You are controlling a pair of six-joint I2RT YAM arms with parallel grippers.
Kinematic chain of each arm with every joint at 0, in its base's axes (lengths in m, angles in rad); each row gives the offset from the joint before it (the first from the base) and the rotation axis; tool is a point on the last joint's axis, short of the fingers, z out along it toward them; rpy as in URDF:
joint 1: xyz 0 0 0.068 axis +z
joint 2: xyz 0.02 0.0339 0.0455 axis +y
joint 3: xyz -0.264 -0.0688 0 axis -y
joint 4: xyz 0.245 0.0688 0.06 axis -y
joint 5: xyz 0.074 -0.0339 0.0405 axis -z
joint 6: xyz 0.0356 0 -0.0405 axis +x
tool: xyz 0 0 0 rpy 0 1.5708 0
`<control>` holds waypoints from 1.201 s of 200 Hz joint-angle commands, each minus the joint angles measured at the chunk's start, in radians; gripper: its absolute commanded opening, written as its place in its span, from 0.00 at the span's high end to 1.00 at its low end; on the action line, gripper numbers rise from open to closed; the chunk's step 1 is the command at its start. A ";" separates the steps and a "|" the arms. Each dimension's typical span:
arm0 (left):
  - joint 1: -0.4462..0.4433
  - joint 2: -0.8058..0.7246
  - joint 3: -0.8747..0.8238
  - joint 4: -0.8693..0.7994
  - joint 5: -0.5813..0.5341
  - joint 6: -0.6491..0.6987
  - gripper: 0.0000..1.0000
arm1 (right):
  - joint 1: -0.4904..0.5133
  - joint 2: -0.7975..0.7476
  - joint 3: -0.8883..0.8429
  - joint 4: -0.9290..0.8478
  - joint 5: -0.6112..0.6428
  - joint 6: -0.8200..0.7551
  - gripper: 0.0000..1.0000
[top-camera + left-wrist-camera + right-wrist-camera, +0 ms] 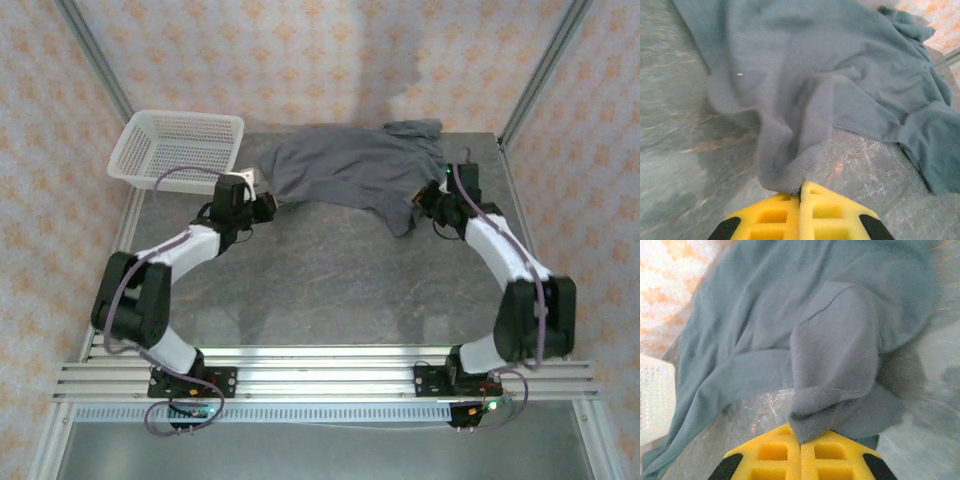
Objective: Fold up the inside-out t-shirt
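Observation:
Next, my left gripper moves back toward my base over the bare grey stone (248,290), then releases the pinched hem, because the shirt lies crumpled.
The dark slate-grey t-shirt (345,165) lies crumpled across the back of the table, stretched between both arms. My left gripper (268,203) is shut on the shirt's left edge. In the left wrist view a ribbed hem of the t-shirt (790,170) is pinched between the yellow fingers (775,215), lifted a little off the stone top. My right gripper (425,205) is shut on the shirt's right edge. In the right wrist view a hemmed fold of the t-shirt (830,390) is clamped at my gripper (800,437) and drapes away from it.
A white mesh basket (135,160) stands at the back left, close to the left arm. Metal frame posts (540,75) rise at the back corners, with patterned walls behind. The grey stone tabletop (330,280) spreads between the arms.

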 commanded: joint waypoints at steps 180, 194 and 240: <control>-0.122 -1.126 -0.545 -0.322 -0.346 -0.168 0.45 | -0.004 -1.072 -0.223 -0.795 0.502 0.525 0.56; -0.124 -1.093 -0.495 -0.271 -0.354 -0.123 0.42 | -0.004 -1.028 -0.215 -0.605 0.454 0.401 0.55; -0.115 -0.412 -0.004 -0.481 -0.438 -0.026 0.42 | 0.063 -0.523 -0.122 -0.148 0.067 0.087 0.57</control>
